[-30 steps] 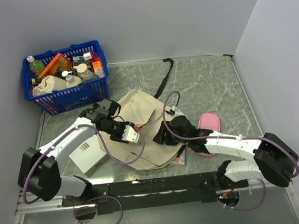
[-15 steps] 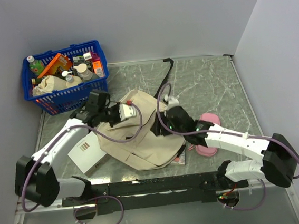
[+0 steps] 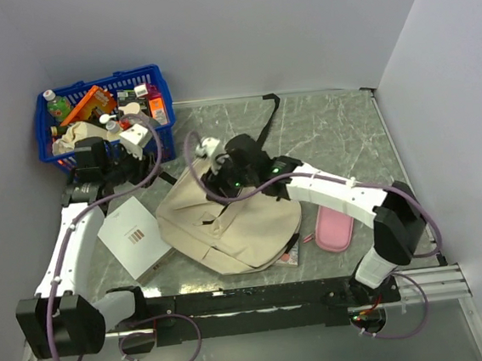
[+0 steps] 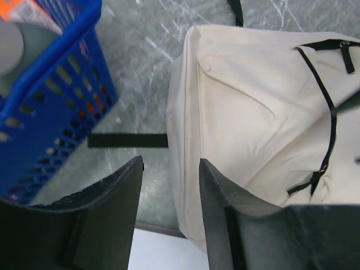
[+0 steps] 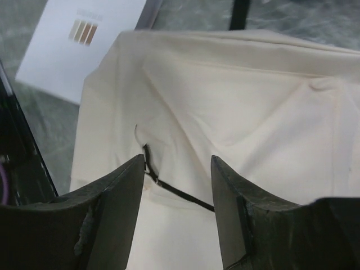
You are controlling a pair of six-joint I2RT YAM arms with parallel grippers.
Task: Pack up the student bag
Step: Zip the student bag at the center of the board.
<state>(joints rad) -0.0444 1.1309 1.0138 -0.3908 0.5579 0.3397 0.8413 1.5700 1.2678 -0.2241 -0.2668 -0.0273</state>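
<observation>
Next, my right gripper moves down and back to the black zipper's loose end (image 3: 207, 222) (image 5: 147, 157) on the student bag's cream fabric, nearer my base.
The student bag (image 3: 245, 227) is a cream-beige fabric backpack lying flat in the middle of the table, with its black zipper (image 4: 329, 112) running down the front. My left gripper (image 3: 129, 170) hovers between the blue basket and the bag's left edge (image 4: 185, 140); it (image 4: 170, 161) is open with nothing between the fingers. Above the bag's upper part my right gripper (image 3: 216, 187) hangs open (image 5: 177, 158). The zipper line (image 5: 169, 188) shows on the fabric (image 5: 225, 95) below its jaws, and nothing is gripped.
A blue basket (image 3: 104, 130) full of bottles and packets stands at the back left. A white book (image 3: 135, 237) lies left of the bag and a pink pouch (image 3: 334, 227) lies to its right. A thin book (image 3: 291, 252) pokes out under the bag's right corner. A black strap (image 3: 263, 123) trails toward the back.
My left gripper pulled away from the bag toward the basket, closing partway and opening again. My right gripper swung from the bag's right edge to above its upper part. The bag lies flatter.
</observation>
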